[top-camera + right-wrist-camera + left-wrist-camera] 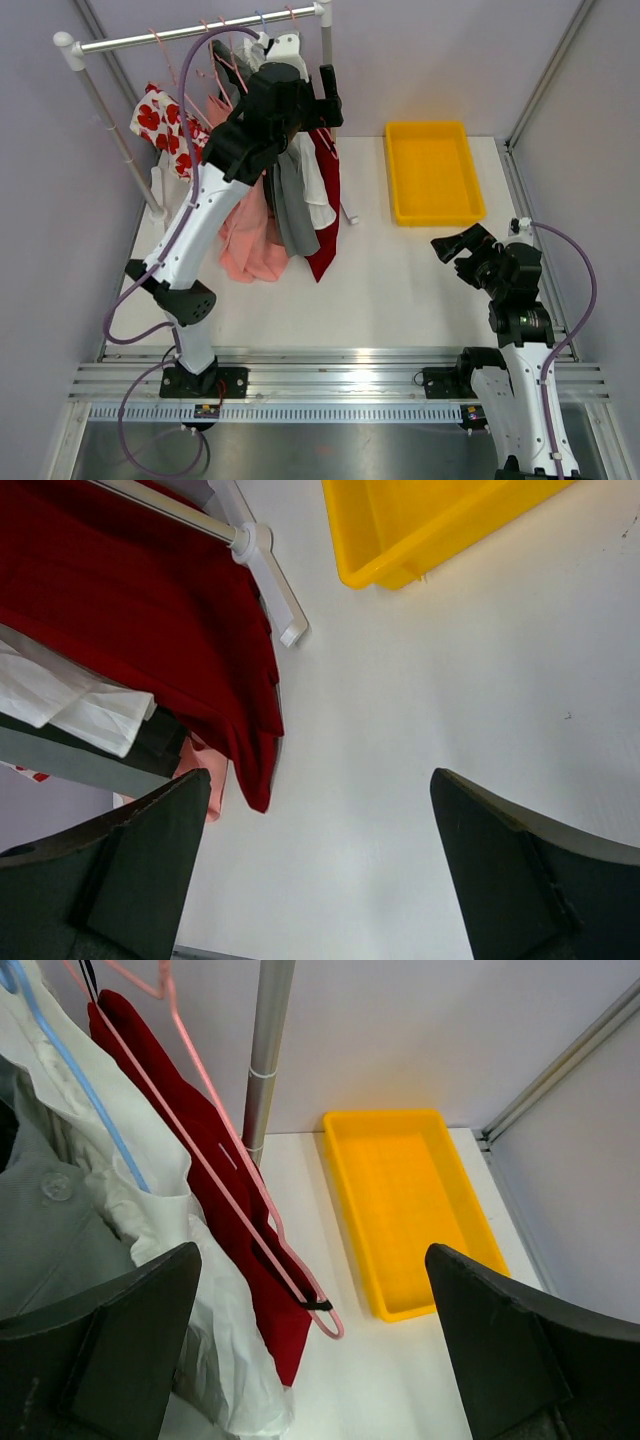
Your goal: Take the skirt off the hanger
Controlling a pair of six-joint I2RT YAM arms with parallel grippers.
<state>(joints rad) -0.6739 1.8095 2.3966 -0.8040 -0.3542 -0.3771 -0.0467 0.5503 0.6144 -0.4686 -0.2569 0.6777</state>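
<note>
My open left gripper will move outward past the black clip onto the pink wire's arm nearest the post, which is bare there.
The dark red skirt hangs at the right end of the clothes rail. In the left wrist view the skirt hangs on a pink wire hanger, held by a small black clip at its lower corner. My left gripper is raised next to the skirt's top. In its own view it is open and empty, with the hanger's low end between and beyond the fingers. My right gripper is open and empty over the table. In its own view it is to the right of the skirt's hem.
A yellow tray sits at the back right. White, grey, pink and red-heart garments hang left of the skirt. The rack's right post and foot stand just behind the skirt.
</note>
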